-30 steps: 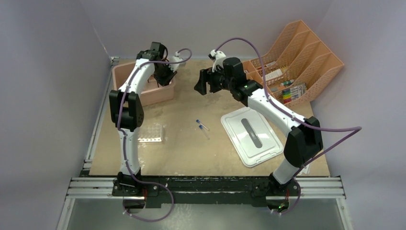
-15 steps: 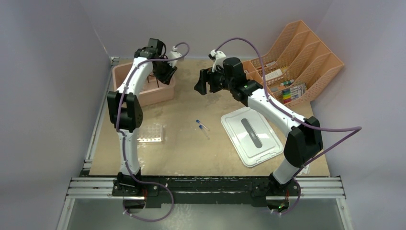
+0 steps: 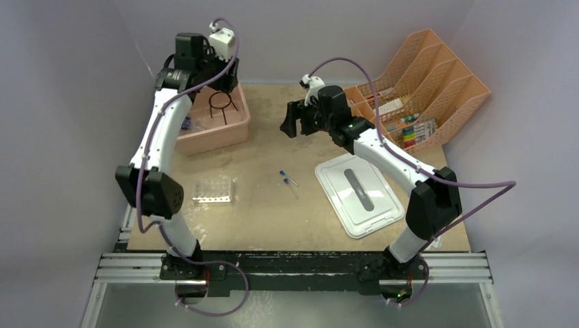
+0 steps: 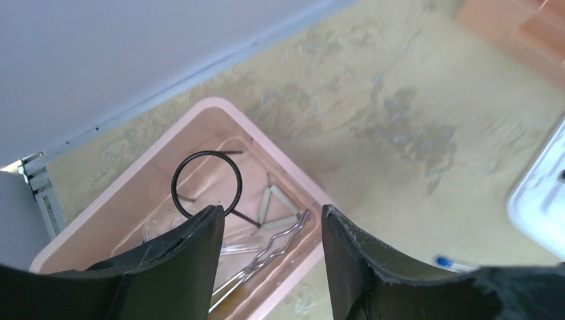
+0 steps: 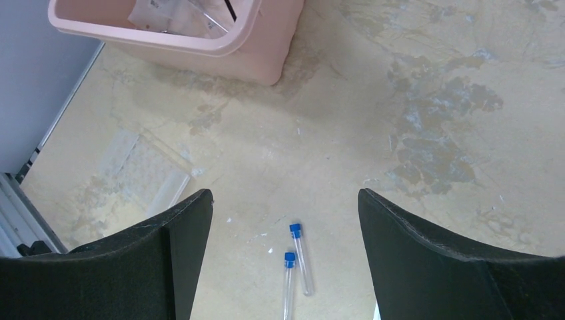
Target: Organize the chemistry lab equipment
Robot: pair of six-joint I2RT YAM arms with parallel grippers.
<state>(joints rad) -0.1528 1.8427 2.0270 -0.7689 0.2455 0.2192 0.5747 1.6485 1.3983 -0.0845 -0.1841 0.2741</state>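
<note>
I need to move my right gripper down and back next, onto the uncapped end of the farther vial (image 3: 294,183) (image 5: 306,283), because that end of the vial points away from its neighbour and leaves a gap.
The black wire ring stand (image 3: 221,104) stands in the pink bin (image 3: 235,130); in the left wrist view the ring stand (image 4: 206,182) sits beside silver tongs (image 4: 266,257) and a clear flask (image 4: 160,227), partly hidden by a finger. My left gripper (image 3: 220,80) is open and empty, raised above the bin (image 4: 280,153). Two blue-capped vials (image 3: 289,182) lie mid-table, seen below my open, empty right gripper (image 3: 292,119) in its wrist view (image 5: 296,257). The clear tube rack (image 3: 213,190) lies front left, and also shows in the right wrist view (image 5: 150,170).
A white bin lid (image 3: 358,193) lies right of the vials. An orange file organizer (image 3: 437,85) holding markers and items stands at the back right. A grey wall runs behind the bin. A white paper slip (image 5: 163,10) lies on the table at the front right.
My left arm has lifted up and back out of the pink bin, leaving the ring stand standing inside. The right arm has barely moved.
</note>
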